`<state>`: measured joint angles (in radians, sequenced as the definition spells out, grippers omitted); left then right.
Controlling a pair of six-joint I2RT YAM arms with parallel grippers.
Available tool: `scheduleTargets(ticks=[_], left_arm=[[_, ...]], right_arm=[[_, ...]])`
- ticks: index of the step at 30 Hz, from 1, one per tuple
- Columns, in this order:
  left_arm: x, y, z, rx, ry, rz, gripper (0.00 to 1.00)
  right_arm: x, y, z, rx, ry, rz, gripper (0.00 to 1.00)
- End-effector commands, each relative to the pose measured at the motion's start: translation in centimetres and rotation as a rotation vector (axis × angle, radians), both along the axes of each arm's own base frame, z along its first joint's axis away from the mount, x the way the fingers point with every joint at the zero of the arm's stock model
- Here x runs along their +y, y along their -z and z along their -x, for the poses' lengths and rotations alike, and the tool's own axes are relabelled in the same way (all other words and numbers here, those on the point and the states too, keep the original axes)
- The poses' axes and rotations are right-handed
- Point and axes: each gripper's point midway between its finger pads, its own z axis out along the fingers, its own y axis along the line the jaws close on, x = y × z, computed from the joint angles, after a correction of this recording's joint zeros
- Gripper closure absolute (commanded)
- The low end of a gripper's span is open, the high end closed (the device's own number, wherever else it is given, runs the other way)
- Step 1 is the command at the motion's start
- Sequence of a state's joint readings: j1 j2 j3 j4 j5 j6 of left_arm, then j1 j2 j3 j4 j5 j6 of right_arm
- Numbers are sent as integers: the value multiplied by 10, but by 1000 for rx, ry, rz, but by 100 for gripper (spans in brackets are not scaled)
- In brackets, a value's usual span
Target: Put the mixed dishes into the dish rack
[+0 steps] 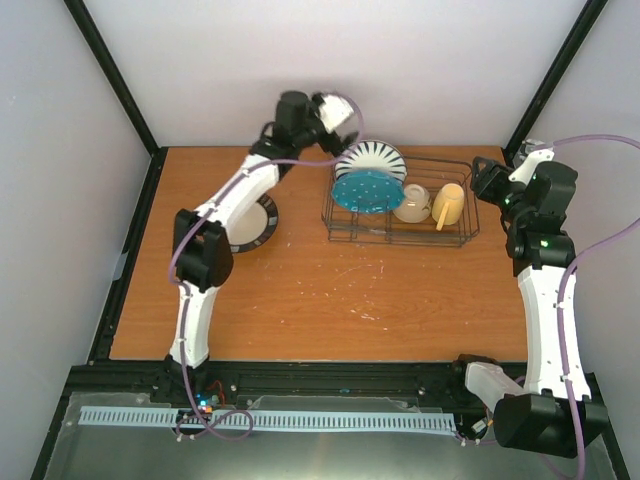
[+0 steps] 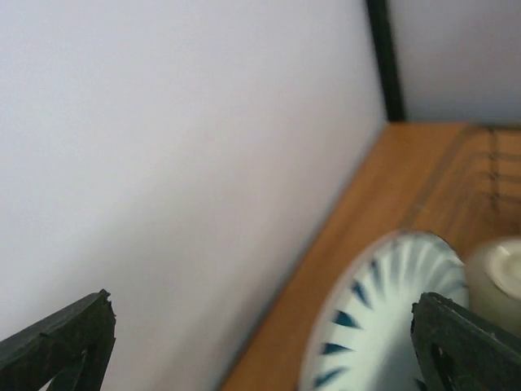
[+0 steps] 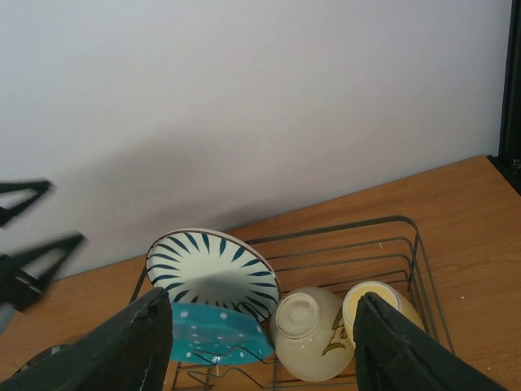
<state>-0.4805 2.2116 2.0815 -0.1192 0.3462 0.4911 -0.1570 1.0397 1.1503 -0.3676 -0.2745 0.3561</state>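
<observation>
My left gripper goes to the left in the top view and down onto the pale plate's rim farthest from the rack next, because that plate lies unracked.
The dish rack (image 1: pixel 465 228) stands at the back right of the table. In it are the white plate with dark stripes (image 1: pixel 372 158), the teal plate (image 1: pixel 368 190) leaning in front of it, the small white bowl (image 1: pixel 411 203) upside down, and the pale yellow mug (image 1: pixel 449 204). My left gripper (image 1: pixel 340 115) is open and empty, above and behind the striped plate (image 2: pixel 374 318), near the back wall. My right gripper (image 1: pixel 488 180) is open and empty at the rack's right end (image 3: pixel 419 252), looking over the bowl (image 3: pixel 309 330) and the mug (image 3: pixel 374 300). No orange-yellow plate shows.
A pale plate with a dark rim (image 1: pixel 262 222) lies flat on the table left of the rack, partly hidden under my left arm. The back wall is close behind the rack. Black frame posts stand at both back corners.
</observation>
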Motion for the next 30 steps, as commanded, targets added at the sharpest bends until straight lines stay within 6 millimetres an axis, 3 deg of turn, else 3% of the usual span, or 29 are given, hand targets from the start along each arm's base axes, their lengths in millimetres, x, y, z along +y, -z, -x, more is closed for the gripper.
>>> scheduleTargets(ticks=[1,4,6,10,13,16,20,23,30], left_arm=[[88,-146,-3,-118,-212,216,0],[147,-145,-5,-29,-282,246,3],[199,-132,-3,61,-324,281,18],[304,-54,9,365,-396,391,41],[350,12,30,589,-430,407,51],[363,74,53,799,-455,336,52],[371,136,76,1042,-458,293,61],[378,159,90,1123,-471,314,63],[389,205,121,1216,-560,189,61]], right_arm=[[-3,-5,-7,-30,-2,-3,40],[-1,-5,-10,-32,-10,-11,40],[0,-4,-13,-30,-18,-18,39],[2,-3,-15,-27,-33,-21,39],[3,-1,-16,-21,-42,-18,39],[5,3,-16,-10,-52,-21,39],[7,3,-16,-8,-66,-19,39],[6,2,-15,-9,-64,-6,39],[5,3,-12,1,-60,6,39]])
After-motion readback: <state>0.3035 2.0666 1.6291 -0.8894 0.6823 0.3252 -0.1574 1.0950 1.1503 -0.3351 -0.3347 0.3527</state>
